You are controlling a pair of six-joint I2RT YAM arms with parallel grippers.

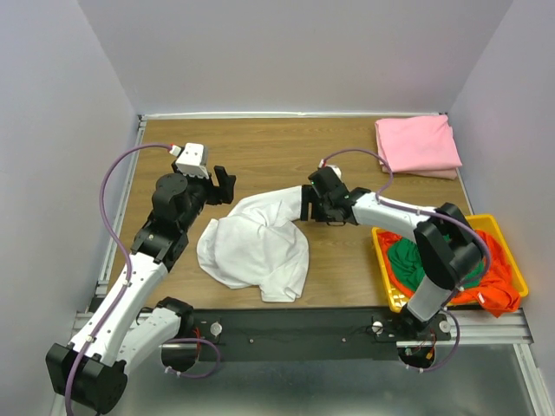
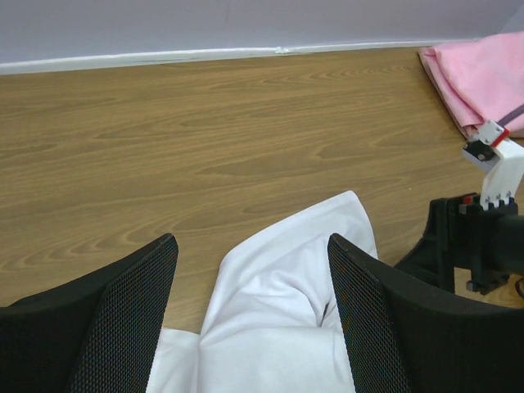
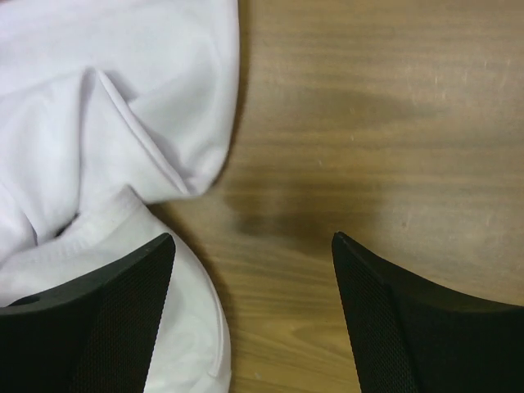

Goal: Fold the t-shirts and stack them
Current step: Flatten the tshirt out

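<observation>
I need to move my right gripper to the left in the top view and outward next, onto the far tip of the white t-shirt, because mostly bare wood shows between the gripper's fingers.
A crumpled white t-shirt (image 1: 256,243) lies in the middle of the table; it also shows in the left wrist view (image 2: 282,311) and in the right wrist view (image 3: 90,131). My left gripper (image 1: 225,185) is open high above the shirt's upper left part, and cloth lies far below its fingers (image 2: 131,311). My right gripper (image 1: 310,204) is open at the shirt's upper right tip, its left finger (image 3: 98,319) over the cloth edge and holding nothing. A folded pink t-shirt (image 1: 418,146) lies at the far right corner. Green (image 1: 414,260) and orange (image 1: 494,290) shirts sit in the basket.
A yellow plastic basket (image 1: 510,251) stands at the right near edge of the wooden table (image 1: 277,156). White walls close the back and both sides. A metal rail (image 1: 295,328) with the arm bases runs along the near edge.
</observation>
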